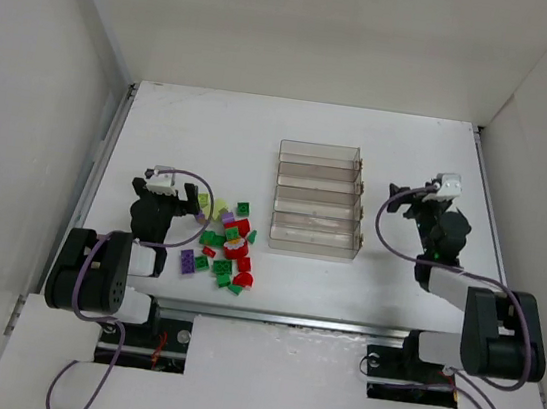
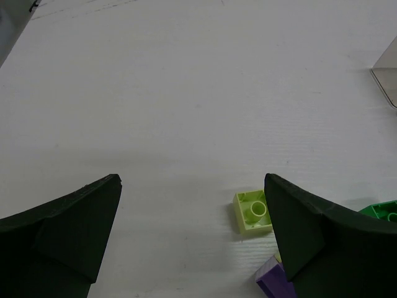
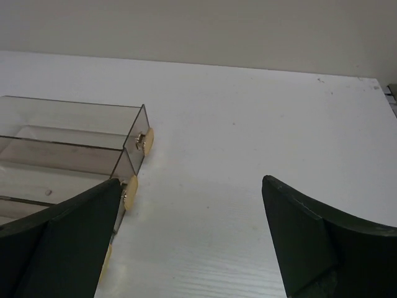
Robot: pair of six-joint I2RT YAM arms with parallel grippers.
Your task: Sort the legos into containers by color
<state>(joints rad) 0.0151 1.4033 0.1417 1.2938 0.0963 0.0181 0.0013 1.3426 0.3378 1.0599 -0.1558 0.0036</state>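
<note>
The left gripper tilts down and moves onto the purple brick by the lime ones next, since that brick lies to the gripper's right in the top view.
The legos (image 1: pixel 225 244) lie in a loose pile of dark green, lime, red and purple bricks at the near left of the white table. The clear four-compartment tray (image 1: pixel 318 198) stands to their right, and I see no bricks in it. My left gripper (image 1: pixel 171 194) is open and empty just left of the pile. In the left wrist view (image 2: pixel 192 180) an upturned lime brick (image 2: pixel 251 212) lies against the right finger's inner side, with a purple brick (image 2: pixel 273 279) nearer. My right gripper (image 1: pixel 425 204) is open and empty to the right of the tray, high over bare table in the right wrist view (image 3: pixel 191 181).
White walls enclose the table on the left, back and right. The tray's end wall (image 3: pixel 68 143) carries round gold discs (image 3: pixel 146 139) close to my right gripper's left finger. A dark green brick (image 2: pixel 381 211) shows beyond the left gripper's right finger.
</note>
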